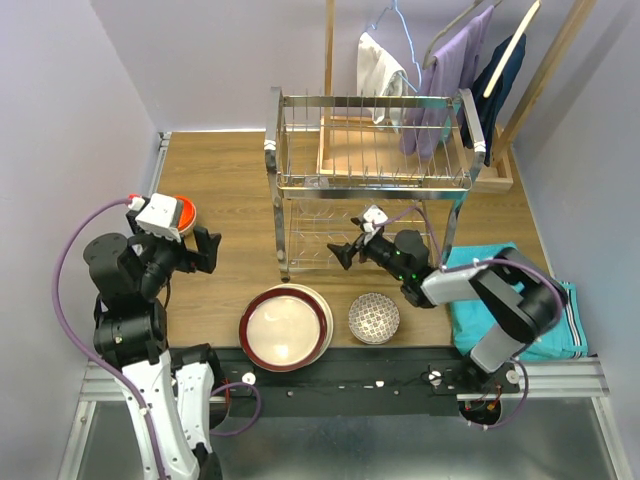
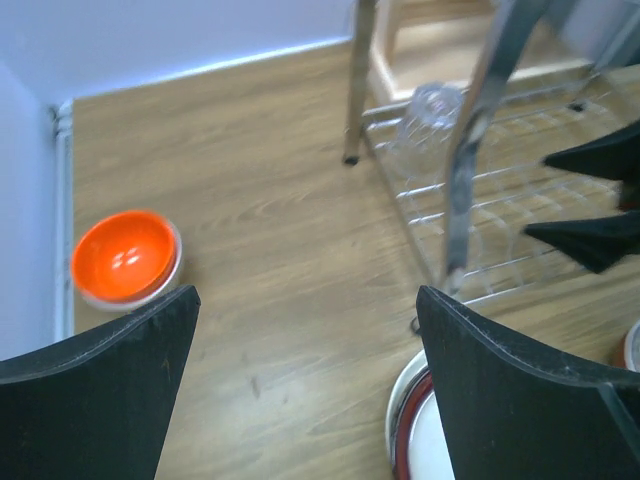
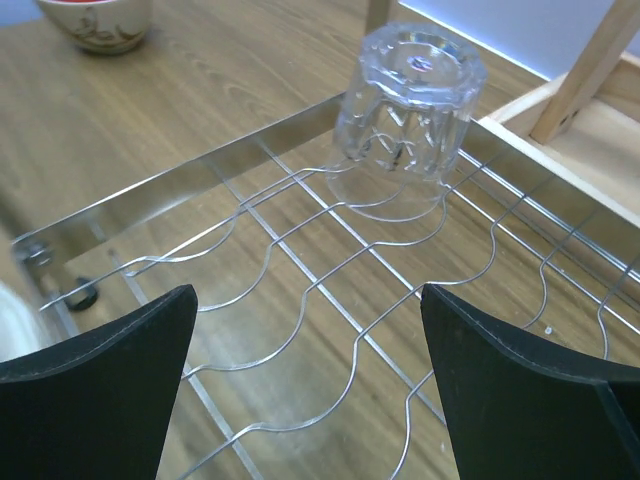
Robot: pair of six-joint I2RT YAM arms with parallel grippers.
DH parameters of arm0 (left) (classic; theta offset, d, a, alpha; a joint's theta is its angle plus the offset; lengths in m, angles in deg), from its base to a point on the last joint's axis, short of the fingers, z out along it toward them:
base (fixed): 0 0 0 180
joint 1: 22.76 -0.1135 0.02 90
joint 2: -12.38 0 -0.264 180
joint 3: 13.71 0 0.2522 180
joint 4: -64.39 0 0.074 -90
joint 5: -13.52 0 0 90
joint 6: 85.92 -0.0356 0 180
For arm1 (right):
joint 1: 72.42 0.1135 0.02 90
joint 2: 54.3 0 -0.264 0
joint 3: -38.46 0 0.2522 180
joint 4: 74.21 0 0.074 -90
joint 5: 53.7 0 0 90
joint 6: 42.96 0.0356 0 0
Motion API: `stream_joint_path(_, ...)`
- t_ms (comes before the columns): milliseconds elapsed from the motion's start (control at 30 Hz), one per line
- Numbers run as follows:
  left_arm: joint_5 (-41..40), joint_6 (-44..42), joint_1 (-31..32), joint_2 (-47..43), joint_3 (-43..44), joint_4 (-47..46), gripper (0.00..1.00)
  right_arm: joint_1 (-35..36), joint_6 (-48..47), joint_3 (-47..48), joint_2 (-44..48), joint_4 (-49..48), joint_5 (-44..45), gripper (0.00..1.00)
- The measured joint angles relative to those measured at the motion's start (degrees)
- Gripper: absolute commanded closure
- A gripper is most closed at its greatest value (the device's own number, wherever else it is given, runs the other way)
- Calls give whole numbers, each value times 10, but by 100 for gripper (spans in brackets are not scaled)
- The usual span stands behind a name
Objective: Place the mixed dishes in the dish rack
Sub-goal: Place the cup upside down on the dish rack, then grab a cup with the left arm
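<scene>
The left gripper will next move back and down toward the side by the table's near edge, because there is only bare wood under it.
The chrome dish rack [image 1: 375, 182] stands at the back middle of the table. A clear glass [image 3: 408, 115] sits upside down on its lower wire shelf [image 3: 330, 300], also visible as the glass [image 2: 425, 125] from the left. My right gripper [image 1: 340, 255] reaches into that lower tier, open and empty [image 3: 308, 292], a short way back from the glass. My left gripper [image 1: 212, 252] hovers open and empty [image 2: 308, 300] over bare wood. A stack of plates [image 1: 285, 327] with a dark red rim lies in front of the rack, beside a patterned bowl [image 1: 373, 318]. An orange bowl [image 2: 125, 258] sits at the far left.
A wooden hanger stand with clothes [image 1: 450, 80] rises behind the rack. A teal towel [image 1: 505, 300] lies at the right edge under the right arm. Walls close in the left and back sides. A bowl with a patterned outside [image 3: 97, 25] shows beyond the rack frame.
</scene>
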Motion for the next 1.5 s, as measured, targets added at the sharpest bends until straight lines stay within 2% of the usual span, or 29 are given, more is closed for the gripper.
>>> stream_joint_path(133, -64, -42, 0, 34, 41, 100, 1, 16, -10, -35, 82, 43, -11, 0)
stream_joint_path(267, -165, -111, 0, 122, 80, 205, 1, 56, -39, -41, 190, 146, -5, 0)
stream_joint_path(333, -210, -143, 0, 141, 63, 245, 3, 100, -66, -45, 242, 186, 9, 0)
stream_joint_path(400, -256, -173, 0, 133, 32, 283, 12, 145, -83, -46, 289, 245, 16, 0)
stream_joint_path(567, -359, -238, 0, 79, -41, 336, 16, 185, -90, -37, 355, 394, 22, 0)
stream_joint_path(700, -419, -262, -1, 83, -96, 332, 20, 190, -71, -1, 362, 512, 24, 0)
stream_joint_path(900, -459, -268, -1, 118, -151, 292, 23, 202, -44, 56, 371, 618, 35, 0)
stream_joint_path(1100, -486, -268, -1, 150, -179, 235, 24, 203, -42, 97, 373, 682, 41, 0)
stream_joint_path(1267, -491, -277, -30, 183, -205, 184, 31, 203, -41, 104, 372, 708, 41, 0)
stream_joint_path(1367, -489, -285, -54, 207, -207, 167, 42, 203, -41, 106, 371, 713, 41, 0)
stream_joint_path(1400, -485, -287, -64, 218, -207, 158, 52, 203, -41, 106, 370, 714, 41, 0)
stream_joint_path(1467, -478, -292, -76, 236, -204, 150, 65, 203, -41, 106, 369, 715, 41, 0)
stream_joint_path(1500, -476, -292, -77, 241, -204, 148, 82, 203, -41, 106, 369, 715, 41, 0)
